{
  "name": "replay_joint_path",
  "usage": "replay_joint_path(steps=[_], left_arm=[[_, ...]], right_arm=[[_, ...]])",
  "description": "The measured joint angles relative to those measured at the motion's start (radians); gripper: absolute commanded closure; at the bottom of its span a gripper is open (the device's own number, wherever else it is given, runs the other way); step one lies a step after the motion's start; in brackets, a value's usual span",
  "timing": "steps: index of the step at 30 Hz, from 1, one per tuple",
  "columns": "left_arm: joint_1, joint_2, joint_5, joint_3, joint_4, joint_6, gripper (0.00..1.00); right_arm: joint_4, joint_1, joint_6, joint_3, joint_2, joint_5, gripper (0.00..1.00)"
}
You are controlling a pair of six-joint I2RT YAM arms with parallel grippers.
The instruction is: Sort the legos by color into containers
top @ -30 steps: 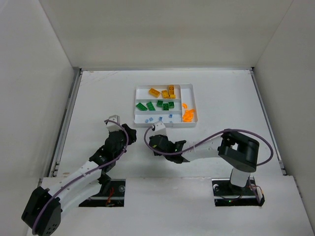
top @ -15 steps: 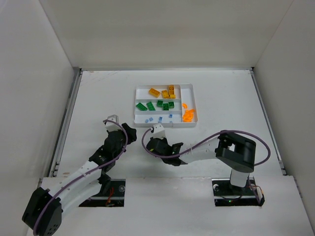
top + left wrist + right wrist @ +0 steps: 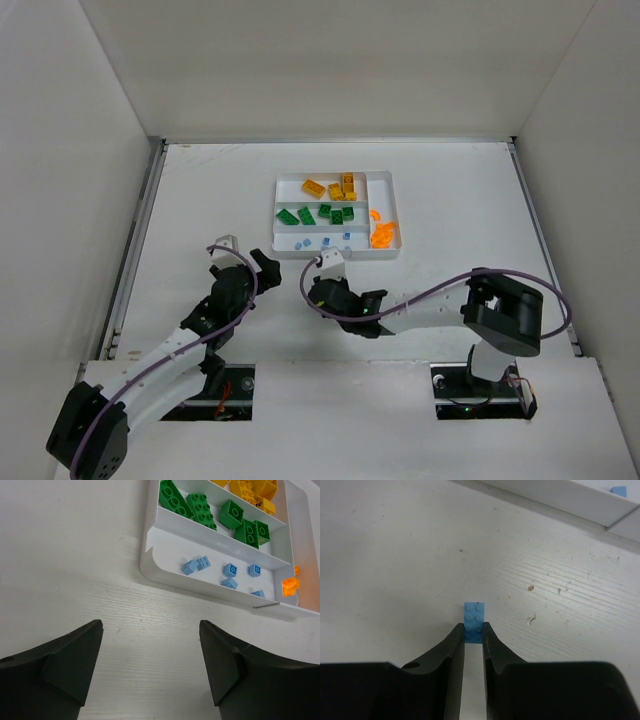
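Note:
My right gripper should lift the brick first, then carry it outward over the tray's near side, to get it among the near slot's light blue pieces.
The white tray (image 3: 392, 182) holds sorted legos: yellow ones (image 3: 335, 187) in the far slot, green ones (image 3: 320, 213) in the middle, light blue ones (image 3: 322, 241) in the near slot, orange ones (image 3: 383, 236) in the right-hand slot. My right gripper (image 3: 473, 628) is shut on a light blue brick (image 3: 474, 613), studs up, just above the table in front of the tray's near wall (image 3: 555, 499). In the top view this gripper (image 3: 324, 266) sits below the blue slot. My left gripper (image 3: 150, 626) stands wide open over bare table, near the tray's front left corner (image 3: 145, 566).
White walls enclose the table on the left, back and right. In the left wrist view the blue pieces (image 3: 230, 570) lie spread along the near slot, with green bricks (image 3: 201, 503) behind them. Both arms reach in from the near edge.
The left gripper has opened wide from a nearly closed stance. The right gripper has closed on the light blue brick, and its arm has shifted a little to the right.

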Motion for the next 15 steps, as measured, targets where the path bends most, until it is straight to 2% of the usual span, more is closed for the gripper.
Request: replay_joint_path(steps=[1, 7, 15], left_arm=[[0.002, 0.0, 0.0, 0.0, 0.0, 0.0, 0.0], [0.006, 0.011, 0.0, 0.0, 0.0, -0.007, 0.0], [0.013, -0.005, 0.0, -0.004, -0.001, -0.008, 0.0]], right_arm=[[0.001, -0.005, -0.001, 0.0, -0.01, -0.004, 0.81], [0.009, -0.053, -0.038, 0.0, -0.045, -0.025, 0.81], [0.052, -0.224, -0.121, 0.078, -0.051, -0.102, 0.8]])
